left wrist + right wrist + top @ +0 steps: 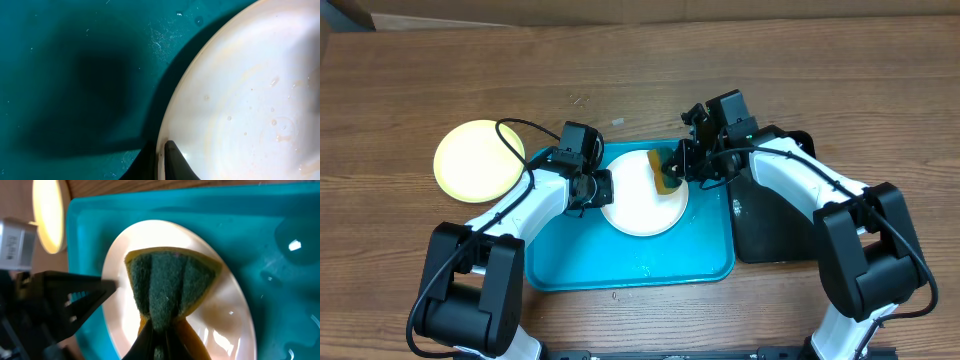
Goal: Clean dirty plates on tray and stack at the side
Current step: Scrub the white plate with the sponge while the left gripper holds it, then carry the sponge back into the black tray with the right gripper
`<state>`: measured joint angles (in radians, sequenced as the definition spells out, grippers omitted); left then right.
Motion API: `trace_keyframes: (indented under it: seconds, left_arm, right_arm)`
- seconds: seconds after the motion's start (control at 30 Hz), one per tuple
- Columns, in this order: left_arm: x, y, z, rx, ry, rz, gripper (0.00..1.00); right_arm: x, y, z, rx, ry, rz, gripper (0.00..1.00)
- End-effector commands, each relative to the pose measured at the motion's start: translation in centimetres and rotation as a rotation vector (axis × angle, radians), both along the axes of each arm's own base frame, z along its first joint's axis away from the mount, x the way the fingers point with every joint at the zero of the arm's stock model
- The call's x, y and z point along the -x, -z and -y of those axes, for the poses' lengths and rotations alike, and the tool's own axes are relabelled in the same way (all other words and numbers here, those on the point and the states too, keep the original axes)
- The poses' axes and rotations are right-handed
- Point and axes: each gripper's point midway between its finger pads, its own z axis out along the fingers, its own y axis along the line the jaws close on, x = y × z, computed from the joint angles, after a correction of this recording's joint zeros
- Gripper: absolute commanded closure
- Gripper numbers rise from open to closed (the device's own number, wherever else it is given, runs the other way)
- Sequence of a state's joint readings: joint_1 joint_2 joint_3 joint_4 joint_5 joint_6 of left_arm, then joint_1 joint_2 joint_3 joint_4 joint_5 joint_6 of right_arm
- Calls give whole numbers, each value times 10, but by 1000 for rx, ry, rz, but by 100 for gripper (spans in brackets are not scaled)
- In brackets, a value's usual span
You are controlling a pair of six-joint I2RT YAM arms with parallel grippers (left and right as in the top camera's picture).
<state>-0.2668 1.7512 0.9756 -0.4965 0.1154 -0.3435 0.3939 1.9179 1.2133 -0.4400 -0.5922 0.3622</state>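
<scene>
I should next lift my right gripper up and across to the black tray [772, 222], then go down and let go of the sponge [662, 174], because the sponge covers part of the plate.
A white plate [642, 205] [240, 90] lies in the turquoise tray [630, 262] [75, 75]. My left gripper [604, 188] [161, 149] is shut on the plate's left rim, one finger above and one below. My right gripper [674, 172] [163, 325] is shut on a folded green and yellow sponge [662, 174] [170, 282], which is held up above the plate's far right part. The plate surface looks wet, with droplets and faint streaks. A pale yellow plate [478, 160] [47, 215] rests on the wooden table, left of the tray.
A glossy black tray [770, 232] sits against the turquoise tray's right side, under my right arm. Water drops lie on the turquoise tray floor [285, 255]. Bare wooden table surrounds both trays.
</scene>
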Motion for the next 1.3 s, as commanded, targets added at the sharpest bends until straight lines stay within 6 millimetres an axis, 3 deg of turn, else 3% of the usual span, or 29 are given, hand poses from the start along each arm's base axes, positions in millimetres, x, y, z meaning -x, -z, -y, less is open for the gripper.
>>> trace_keyframes:
  seconds: [0.0, 0.3, 0.4, 0.57, 0.73, 0.87, 1.07, 1.17, 1.27]
  left_arm:
    - [-4, -2, 4, 9, 12, 9, 90]
    - [-4, -2, 4, 9, 12, 9, 91]
    - [-4, -2, 4, 9, 12, 9, 90]
    - [-4, -2, 4, 9, 12, 8, 90]
    - [-4, -2, 4, 8, 12, 7, 90]
    - [-4, -2, 4, 8, 12, 7, 90]
    - [-4, -2, 4, 8, 12, 7, 90]
    - [-4, -2, 4, 8, 12, 7, 90]
    - [-4, -2, 4, 9, 12, 8, 90]
  right_arm:
    - [5, 16, 4, 76, -6, 24, 96]
    - [14, 57, -3, 59, -10, -92, 96]
    - [25, 41, -22, -78, -79, -127, 96]
    - [35, -6, -52, -363, -226, -122, 96]
    - [20, -50, -51, -508, -269, -94, 96]
    - [-1, -83, -27, -524, -219, -42, 96]
    - [-20, -117, 39, -487, -91, 52, 96]
    - [-28, -103, 87, -339, 53, 43, 96]
    - [-27, -71, 136, -132, 188, -17, 96]
